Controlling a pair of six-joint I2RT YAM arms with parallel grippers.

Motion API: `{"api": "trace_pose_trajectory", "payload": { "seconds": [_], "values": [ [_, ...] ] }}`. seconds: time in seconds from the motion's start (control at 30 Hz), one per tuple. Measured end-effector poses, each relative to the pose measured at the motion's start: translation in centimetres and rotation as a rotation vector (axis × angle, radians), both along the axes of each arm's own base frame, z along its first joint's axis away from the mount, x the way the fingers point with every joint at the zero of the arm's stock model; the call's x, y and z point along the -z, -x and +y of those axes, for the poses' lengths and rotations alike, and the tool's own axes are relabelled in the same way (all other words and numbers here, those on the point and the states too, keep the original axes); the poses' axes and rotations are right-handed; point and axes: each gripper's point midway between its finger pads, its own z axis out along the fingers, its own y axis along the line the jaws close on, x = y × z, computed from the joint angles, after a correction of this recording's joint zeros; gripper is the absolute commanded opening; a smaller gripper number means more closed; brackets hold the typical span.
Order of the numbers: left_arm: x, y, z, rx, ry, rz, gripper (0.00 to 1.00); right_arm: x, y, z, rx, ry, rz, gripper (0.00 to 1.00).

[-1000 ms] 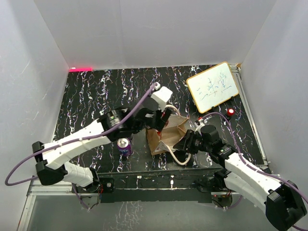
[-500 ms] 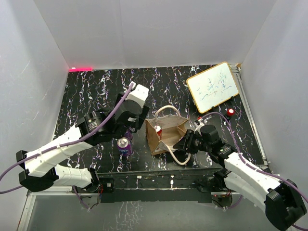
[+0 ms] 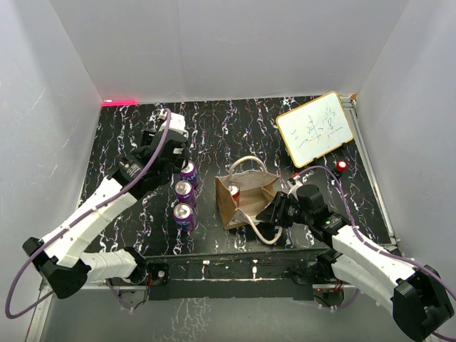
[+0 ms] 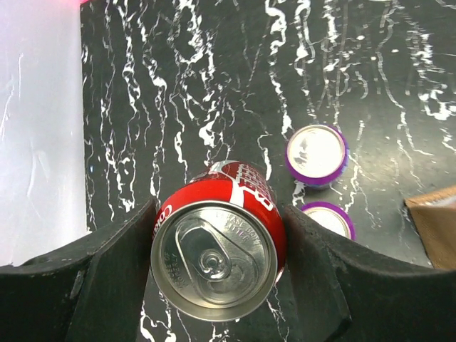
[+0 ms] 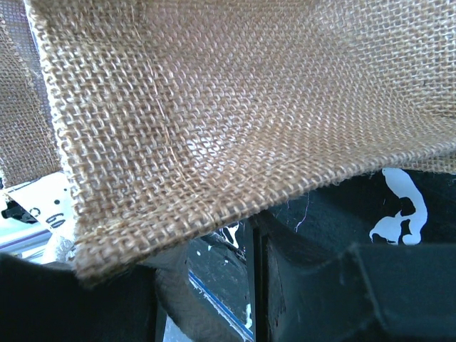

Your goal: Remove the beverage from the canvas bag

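My left gripper still holds the red cola can above the table, so next I should lower it toward the bare tabletop point(image 3: 169, 187) point(image 4: 269, 146) beside the farthest purple can and release it.
The tan canvas bag point(image 3: 246, 203) stands open at the table's middle front, and a red can point(image 3: 234, 191) shows inside it. My left gripper point(image 3: 174, 151) is well left of the bag. It is shut on a red cola can point(image 4: 214, 256), held upright over the black table; the top view hides this can under the gripper. My right gripper point(image 3: 275, 214) is shut on the bag's right rim. The rim's coarse weave point(image 5: 214, 107) fills the right wrist view.
Three purple cans stand in a row left of the bag point(image 3: 189, 172) point(image 3: 184, 191) point(image 3: 185, 215); two show in the left wrist view point(image 4: 315, 153) point(image 4: 329, 217). A white board with a yellow frame point(image 3: 315, 128) lies back right. White walls enclose the table.
My left arm has swung from over the bag to the left and back, carrying the red cola can. The right gripper and the bag have stayed put.
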Motion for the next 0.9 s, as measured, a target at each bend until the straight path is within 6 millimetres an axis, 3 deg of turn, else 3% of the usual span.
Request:
{"api": "trace_pose_trajectory", "payload": {
  "seconds": [0.37, 0.6, 0.9],
  "values": [
    [7.1, -4.7, 4.6, -0.183, 0.056, 0.112, 0.00, 0.0, 0.1, -0.1, -0.003, 0.012, 0.005, 0.41],
    [12.3, -5.8, 4.7, -0.193, 0.091, 0.192, 0.00, 0.1, 0.2, -0.2, -0.012, 0.028, 0.011, 0.41],
    [14.2, -7.8, 6.0, -0.230, 0.216, 0.203, 0.00, -0.2, -0.2, 0.0, -0.012, 0.043, 0.036, 0.41]
  ]
}}
